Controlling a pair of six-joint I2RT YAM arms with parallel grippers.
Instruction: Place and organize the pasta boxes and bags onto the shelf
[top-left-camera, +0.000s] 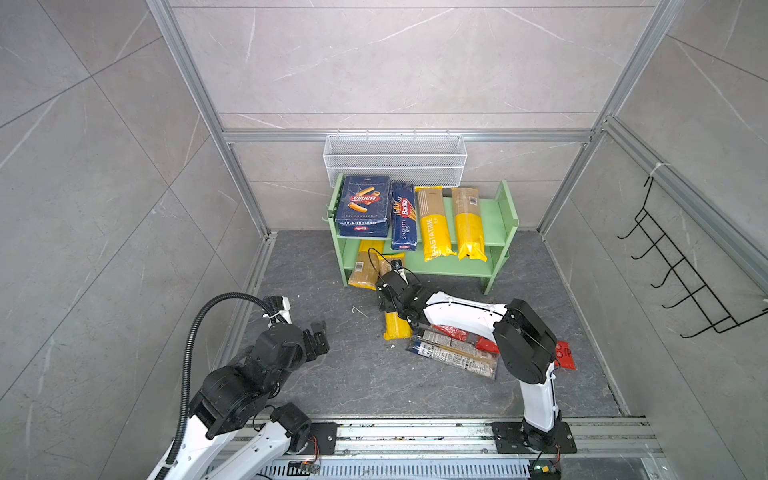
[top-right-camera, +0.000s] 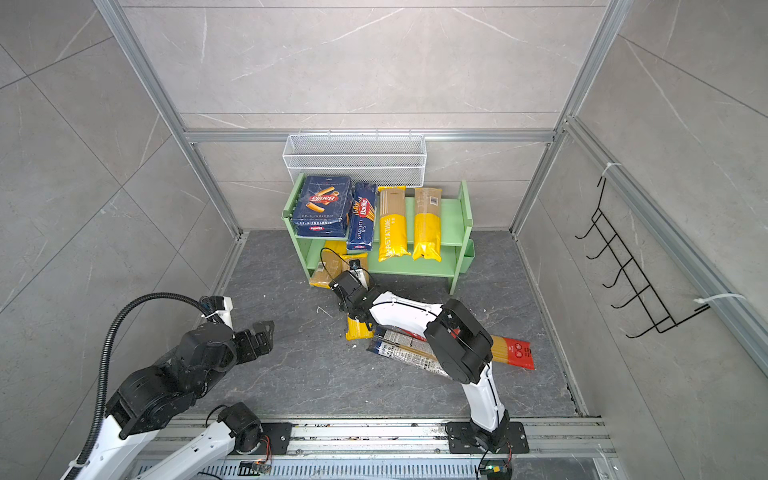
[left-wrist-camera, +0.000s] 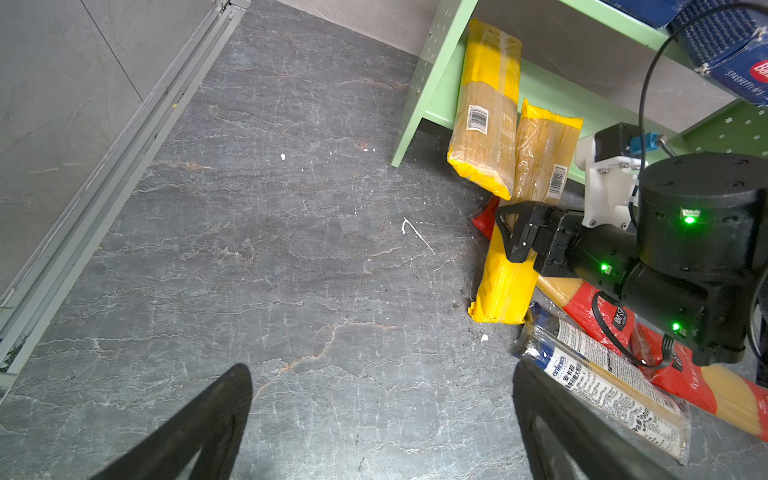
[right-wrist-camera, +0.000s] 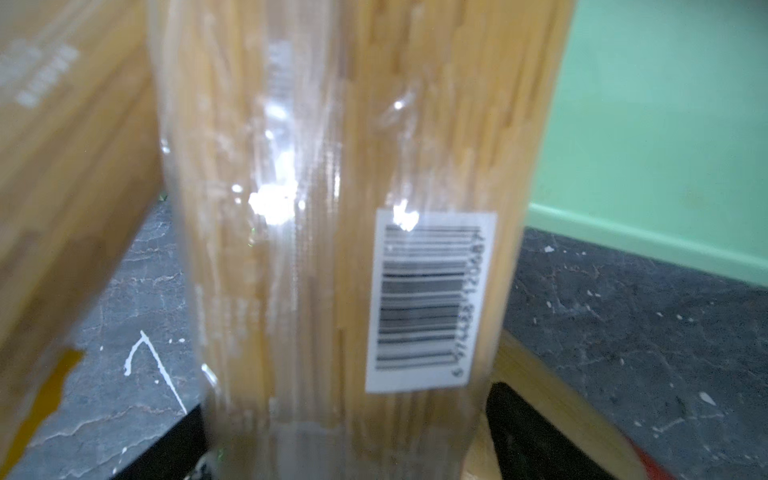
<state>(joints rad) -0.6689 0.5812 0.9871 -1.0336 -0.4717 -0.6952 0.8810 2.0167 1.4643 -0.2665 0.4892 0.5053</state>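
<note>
My right gripper should next slide back and down along the leaning yellow-and-clear bag onto its near yellow end (top-left-camera: 397, 326), because that end is still on the floor.
The pale green shelf (top-left-camera: 494, 216) carries the wide blue box (top-left-camera: 363, 205), the narrow blue box (top-left-camera: 404, 218) and two yellow bags (top-left-camera: 432, 224) on its top tier. One yellow bag (left-wrist-camera: 484, 124) lies on the lower tier. Beside it another yellow-and-clear bag (left-wrist-camera: 544, 158) leans from that tier down to the floor. My right gripper (top-left-camera: 386, 297) (right-wrist-camera: 345, 407) straddles its middle, open, with a gap showing at one finger (right-wrist-camera: 523, 424). A red-ended bag (top-right-camera: 513, 351) and a black-and-white printed bag (top-left-camera: 453, 355) lie on the floor under the right arm. My left gripper (left-wrist-camera: 382, 374) hangs open over bare floor.
A white wire mesh basket (top-left-camera: 395, 158) hangs behind the shelf. A black wire hook rack (top-left-camera: 681, 274) is on the right wall. Aluminium rails edge the dark stone floor (left-wrist-camera: 291, 249), which has pasta crumbs on it.
</note>
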